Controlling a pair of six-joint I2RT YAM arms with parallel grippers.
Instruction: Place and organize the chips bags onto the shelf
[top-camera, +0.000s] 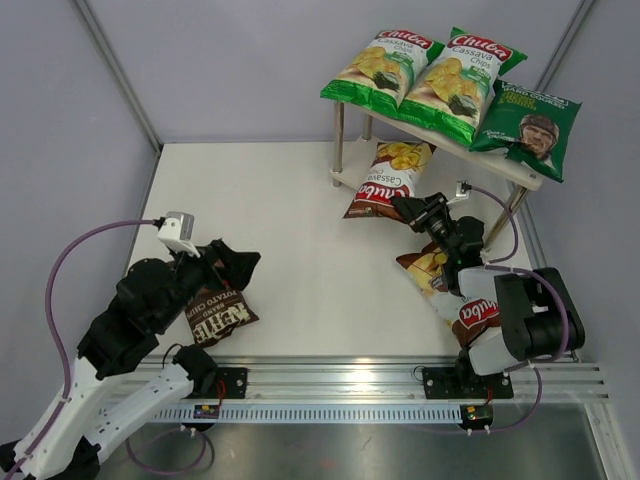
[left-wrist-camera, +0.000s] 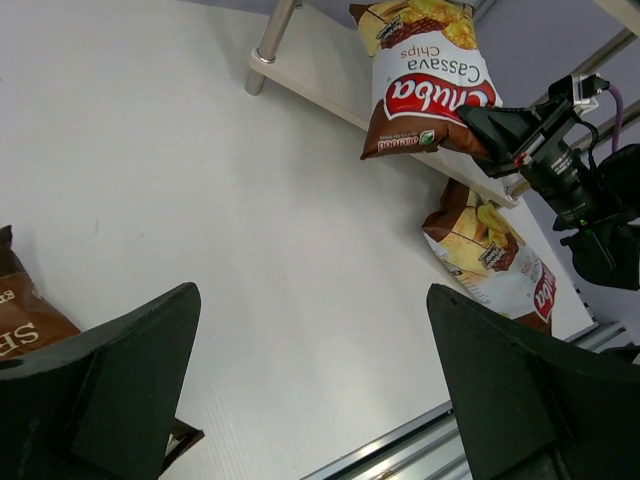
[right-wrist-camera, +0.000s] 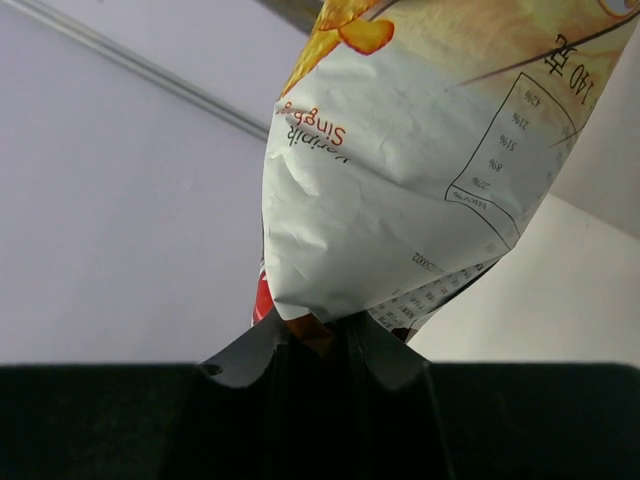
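Observation:
My right gripper will push outward and to the left in the top view, toward the lower board's near corner, and release, because the bag overhangs the shelf (top-camera: 519, 166).
The shelf (top-camera: 519, 166) stands at the back right. Its top board carries two green Chuba bags (top-camera: 378, 65) (top-camera: 462, 80) and the dark green portrait bag (top-camera: 530, 128). My right gripper (top-camera: 410, 209) is shut on the bottom edge of a brown-red Chuba bag (top-camera: 388, 178), which leans on the lower board (left-wrist-camera: 310, 85). In the right wrist view the bag (right-wrist-camera: 400, 180) fills the frame above the closed gripper (right-wrist-camera: 315, 335). A second brown-red bag (top-camera: 440, 275) lies under my right arm. My left gripper (top-camera: 236, 266) is open and empty beside the dark brown Kettle bag (top-camera: 218, 312).
Grey walls enclose the white table on three sides. A metal rail (top-camera: 400, 385) runs along the near edge by the arm bases. The shelf's metal posts (top-camera: 339, 140) stand at the lower board's corners.

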